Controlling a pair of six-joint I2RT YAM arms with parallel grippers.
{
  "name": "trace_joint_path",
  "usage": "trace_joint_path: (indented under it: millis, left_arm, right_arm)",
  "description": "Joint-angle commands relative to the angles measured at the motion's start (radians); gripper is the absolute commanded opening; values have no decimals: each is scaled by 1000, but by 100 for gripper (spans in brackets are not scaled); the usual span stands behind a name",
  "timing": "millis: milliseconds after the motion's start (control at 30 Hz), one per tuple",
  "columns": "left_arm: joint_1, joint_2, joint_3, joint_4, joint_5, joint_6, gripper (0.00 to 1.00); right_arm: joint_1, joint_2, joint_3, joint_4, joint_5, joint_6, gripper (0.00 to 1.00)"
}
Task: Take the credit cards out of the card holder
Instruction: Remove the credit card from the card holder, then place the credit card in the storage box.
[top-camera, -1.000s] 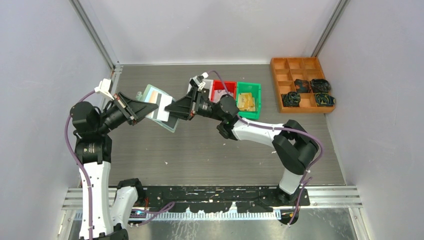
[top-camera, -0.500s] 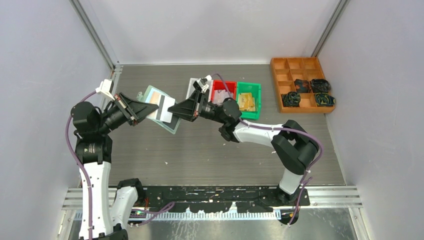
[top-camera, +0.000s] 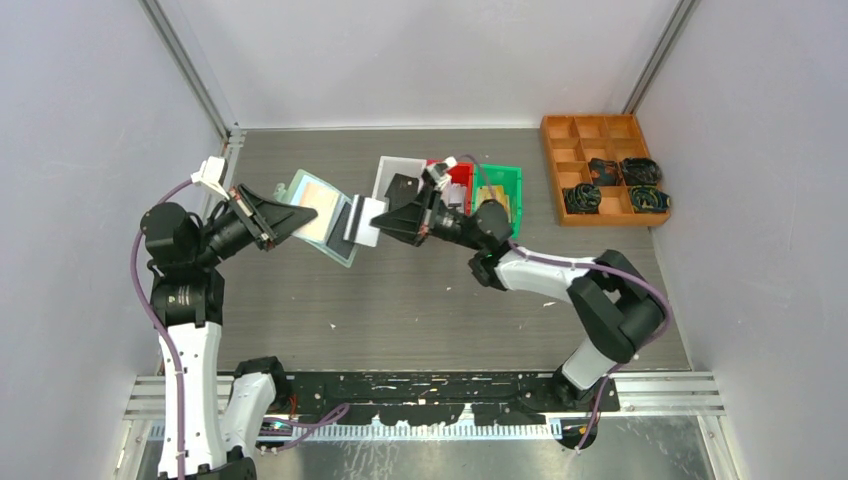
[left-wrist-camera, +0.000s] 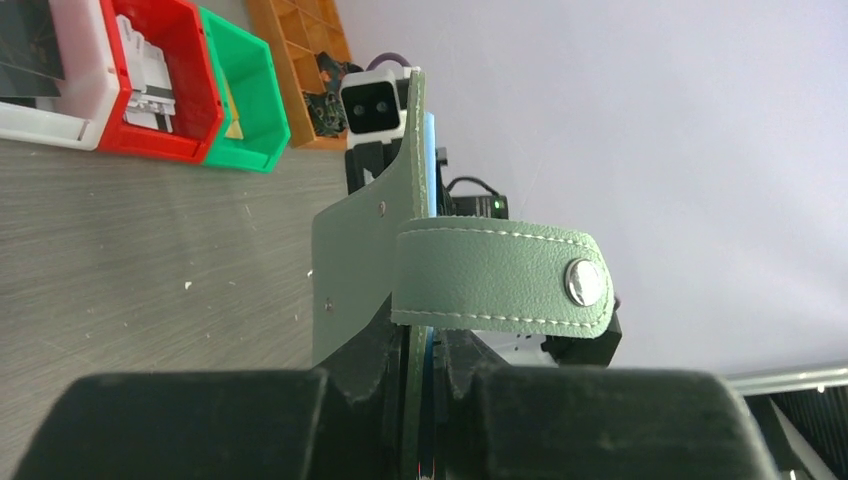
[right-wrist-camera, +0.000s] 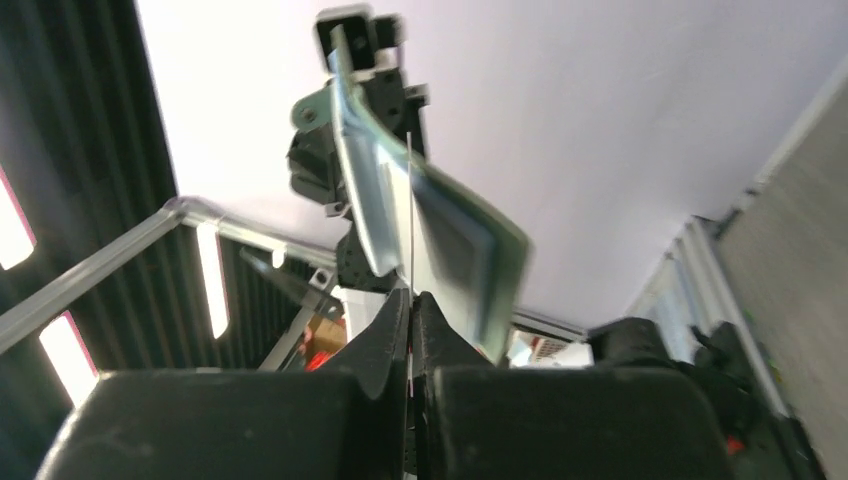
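Observation:
The right gripper goes toward the right in the top view next, turns downward over the red bin (top-camera: 461, 178) and releases the silver-grey card (top-camera: 366, 221), since pale cards lie there.
My left gripper (top-camera: 297, 219) is shut on the mint-green card holder (top-camera: 318, 208) and holds it open above the table. In the left wrist view the holder (left-wrist-camera: 360, 250) stands edge-on between the jaws (left-wrist-camera: 425, 372), its snap tab (left-wrist-camera: 495, 280) folded across. My right gripper (top-camera: 386, 222) is shut on a silver-grey card (top-camera: 366, 221), held at the holder's right edge. A black card (top-camera: 343, 233) lies inside the holder beside it. In the right wrist view the silver card (right-wrist-camera: 409, 200) is a thin edge-on line rising from the shut fingers (right-wrist-camera: 411, 300), with the holder (right-wrist-camera: 445, 235) behind.
A white bin (top-camera: 392, 172) holding a black card (top-camera: 403, 187), a red bin (top-camera: 461, 176) and a green bin (top-camera: 510, 178) with a gold card (top-camera: 493, 204) stand behind my right arm. A wooden divided tray (top-camera: 566, 137) with black coiled cables (top-camera: 612, 184) is at the back right.
My right gripper has moved right, away from the left gripper, drawing the silver-grey card out of the holder. The black card now shows at the holder's edge. The left arm has stayed put.

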Motion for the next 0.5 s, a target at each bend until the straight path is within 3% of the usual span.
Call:
trace_joint_path:
  millis: [0, 33, 100, 167, 200, 233, 300, 467]
  left_arm:
    - [3, -3, 34, 125, 90, 41, 0]
    - [3, -2, 37, 127, 108, 58, 0]
    - [3, 0, 47, 102, 141, 124, 0]
    - [3, 2, 81, 30, 157, 213, 0]
    - [4, 4, 98, -10, 160, 259, 0]
    - [2, 5, 113, -52, 154, 304, 0]
    - [2, 7, 131, -114, 142, 365, 0]
    - [3, 13, 130, -128, 130, 370, 0]
  right_arm:
    - [-148, -179, -84, -105, -86, -39, 1]
    - [-184, -223, -102, -159, -102, -67, 1]
    - [-255, -311, -83, -429, -152, -177, 1]
    - [-314, -378, 26, -918, -149, -439, 1]
    - [-337, -390, 102, -1183, -76, -649, 1]
    - [-355, -387, 174, -1389, -6, -756, 1]
    - [-381, -358, 272, -1574, 92, -885, 1]
    - [-417, -195, 448, -1735, 248, -1036, 1]
